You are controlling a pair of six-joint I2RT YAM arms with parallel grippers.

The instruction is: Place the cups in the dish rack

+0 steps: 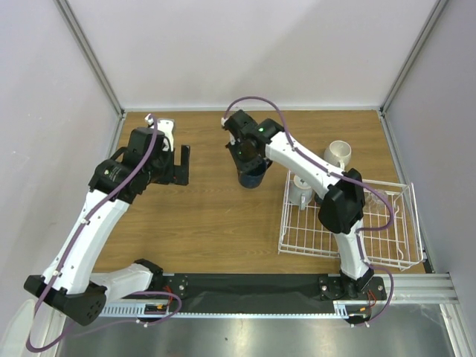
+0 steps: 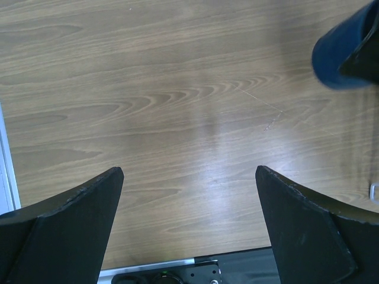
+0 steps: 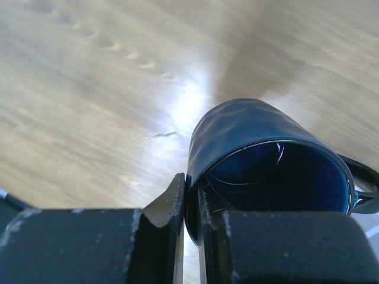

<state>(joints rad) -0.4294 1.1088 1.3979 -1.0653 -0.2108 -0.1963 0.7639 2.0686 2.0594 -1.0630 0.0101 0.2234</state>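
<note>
The dark blue mug's opening lets one finger inside, so my left gripper should move toward the right in the top view and down onto the mug's rim next.
My right gripper (image 1: 250,158) is shut on the rim of a dark blue mug (image 1: 252,177), one finger inside and one outside; the mug (image 3: 260,148) is held just above the wooden table, left of the dish rack. The mug also shows in the left wrist view (image 2: 345,52). The white wire dish rack (image 1: 346,249) stands at the right; a pale grey-blue mug (image 1: 302,190) sits in its far left corner. A cream-white mug (image 1: 339,154) stands on the table behind the rack. My left gripper (image 1: 175,163) is open and empty over bare table at the left (image 2: 189,195).
The table (image 1: 201,216) has grey walls on three sides and a black rail along the near edge. The right arm's upper link lies across the rack.
</note>
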